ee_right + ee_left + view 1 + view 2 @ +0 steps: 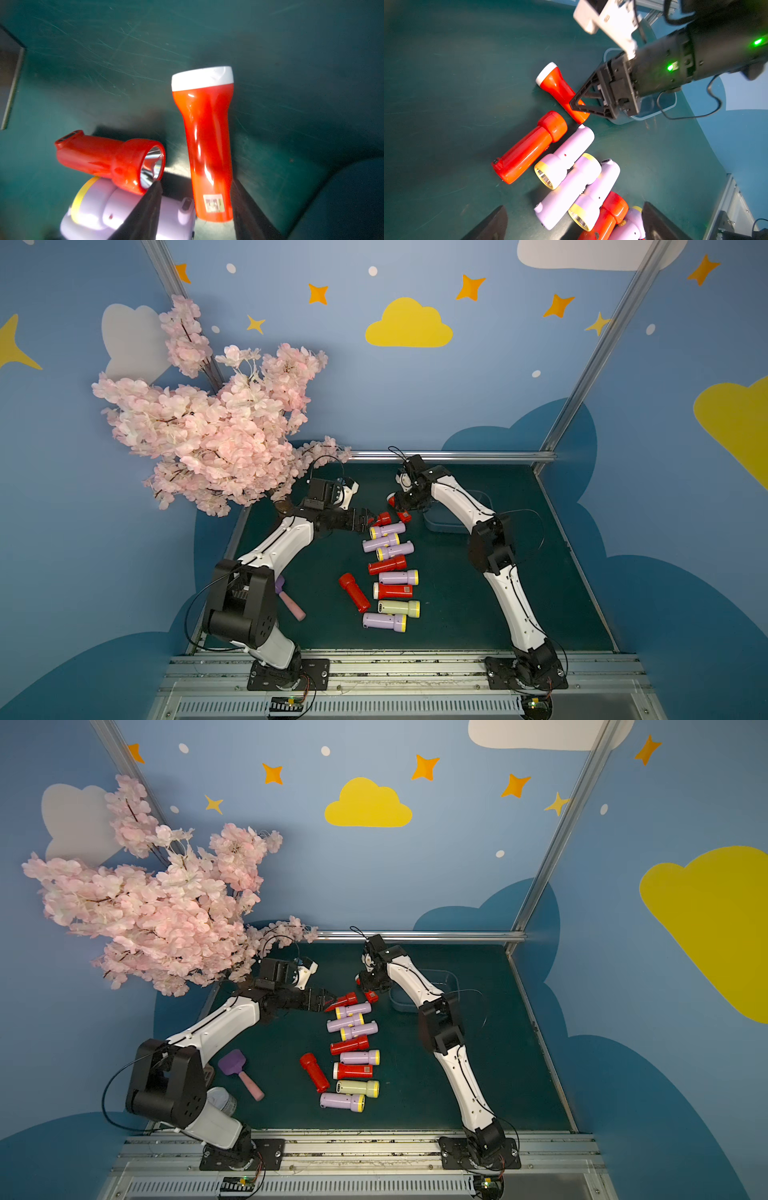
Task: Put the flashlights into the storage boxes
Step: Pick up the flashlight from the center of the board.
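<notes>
A lilac flashlight lies close against the red flashlight's tail, so the robot's right gripper needs to go down astride the red flashlight's slim middle [208,156], toward its white head.
Several flashlights [388,568] lie in a row down the middle of the green mat: lilac with yellow rings, red, one cream [399,608]. One red flashlight [354,592] lies apart. My right gripper [197,209] stands open astride the tail of a red, white-headed flashlight [205,133] lying at the row's far end [556,85]. A gap shows on one side of that flashlight. My left gripper [574,228] is wide open, holding nothing, low over the far lilac flashlights [566,153] and a red one [529,149]. The blue-grey storage box [451,979] sits behind the right arm, partly hidden.
A purple scoop with a pink handle [239,1073] lies near the left arm's base, beside a silver can [222,1100] half hidden by that arm. A pink blossom tree [208,427] overhangs the back left corner. A metal rail [453,455] bounds the mat's far edge.
</notes>
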Robot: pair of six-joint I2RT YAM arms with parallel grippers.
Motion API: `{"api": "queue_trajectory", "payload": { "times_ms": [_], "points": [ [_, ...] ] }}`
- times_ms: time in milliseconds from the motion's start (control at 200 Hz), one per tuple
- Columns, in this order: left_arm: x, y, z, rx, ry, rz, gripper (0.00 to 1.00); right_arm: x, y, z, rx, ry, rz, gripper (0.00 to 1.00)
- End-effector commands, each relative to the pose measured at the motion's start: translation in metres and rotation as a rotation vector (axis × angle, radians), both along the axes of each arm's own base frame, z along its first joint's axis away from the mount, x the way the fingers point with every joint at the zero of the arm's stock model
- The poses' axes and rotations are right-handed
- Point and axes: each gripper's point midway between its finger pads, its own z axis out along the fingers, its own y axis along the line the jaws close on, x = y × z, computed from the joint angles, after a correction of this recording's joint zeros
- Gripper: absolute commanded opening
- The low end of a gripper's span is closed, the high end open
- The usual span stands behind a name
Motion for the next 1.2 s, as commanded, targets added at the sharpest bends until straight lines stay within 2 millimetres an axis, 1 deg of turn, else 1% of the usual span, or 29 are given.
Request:
{"api": "queue_trajectory", "payload": {
  "times_ms": [0, 115, 200, 390, 531, 581, 616, 756, 901, 976, 1086, 1196],
  "points": [
    [-0.004, 0.004, 0.011, -0.005, -0.040, -0.016, 0.99, 0.004, 0.008, -0.004, 0.014, -0.003, -0.009, 0.55],
    [-0.008, 0.008, 0.010, 0.002, -0.033, -0.010, 0.99, 0.008, 0.007, -0.013, 0.003, 0.001, -0.020, 0.55],
    [-0.008, 0.011, 0.010, 0.005, -0.031, -0.002, 0.99, 0.010, 0.006, -0.021, -0.002, 0.011, -0.034, 0.53],
    [-0.009, 0.015, 0.009, 0.007, -0.026, 0.007, 0.99, 0.014, 0.003, -0.029, -0.011, 0.015, -0.057, 0.50],
    [-0.007, 0.015, 0.009, 0.000, -0.025, 0.010, 0.99, 0.016, -0.002, -0.028, -0.033, 0.003, -0.068, 0.40],
    [-0.007, 0.015, 0.009, -0.003, -0.026, 0.010, 0.99, 0.017, -0.003, -0.026, -0.036, -0.001, -0.069, 0.33],
    [-0.006, 0.015, 0.009, -0.003, -0.026, 0.011, 0.99, 0.017, -0.003, -0.024, -0.035, -0.004, -0.069, 0.31],
    [-0.006, 0.015, 0.008, -0.008, -0.026, 0.015, 0.99, 0.019, -0.003, -0.010, -0.026, -0.026, -0.075, 0.29],
    [-0.006, 0.014, 0.008, -0.012, -0.028, 0.016, 0.99, 0.024, -0.004, 0.012, 0.002, -0.058, -0.090, 0.28],
    [-0.006, 0.014, 0.009, -0.012, -0.030, 0.016, 0.99, 0.027, -0.007, 0.023, 0.022, -0.065, -0.110, 0.28],
    [-0.005, 0.014, 0.010, -0.015, -0.030, 0.016, 0.99, 0.031, -0.013, 0.047, 0.063, -0.079, -0.135, 0.28],
    [-0.003, 0.013, 0.012, -0.025, -0.034, 0.017, 0.99, 0.034, -0.020, 0.075, 0.094, -0.111, -0.151, 0.28]
  ]
}}
